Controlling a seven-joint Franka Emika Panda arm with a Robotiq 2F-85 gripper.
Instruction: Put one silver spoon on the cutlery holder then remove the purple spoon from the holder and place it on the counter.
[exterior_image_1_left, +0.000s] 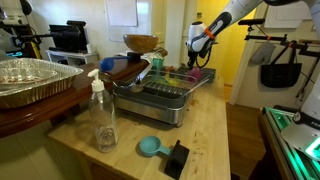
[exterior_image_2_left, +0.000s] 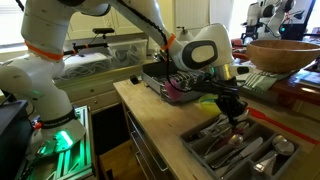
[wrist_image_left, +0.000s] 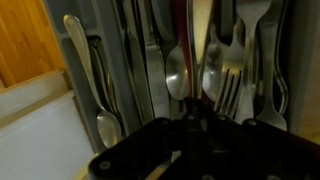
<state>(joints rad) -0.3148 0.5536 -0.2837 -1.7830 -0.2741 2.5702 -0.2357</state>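
The silver spoon lies lengthwise over the cutlery beside the purple spoon, so my gripper should stay low there and release it.
My gripper points down into a grey cutlery tray full of silver spoons and forks. In the wrist view its dark fingertips are drawn together at the bowl of a silver spoon, with a second spoon just beside it. The grip itself is hidden in shadow. The dark-grey cutlery holder stands at the far end of the light wooden counter; it also shows in an exterior view. A purple spoon lies in it.
A silver dish rack sits mid-counter. A clear pump bottle, a teal scoop and a black object stand near the front. A foil tray rests on a dark wooden counter. A wooden bowl is behind the cutlery tray.
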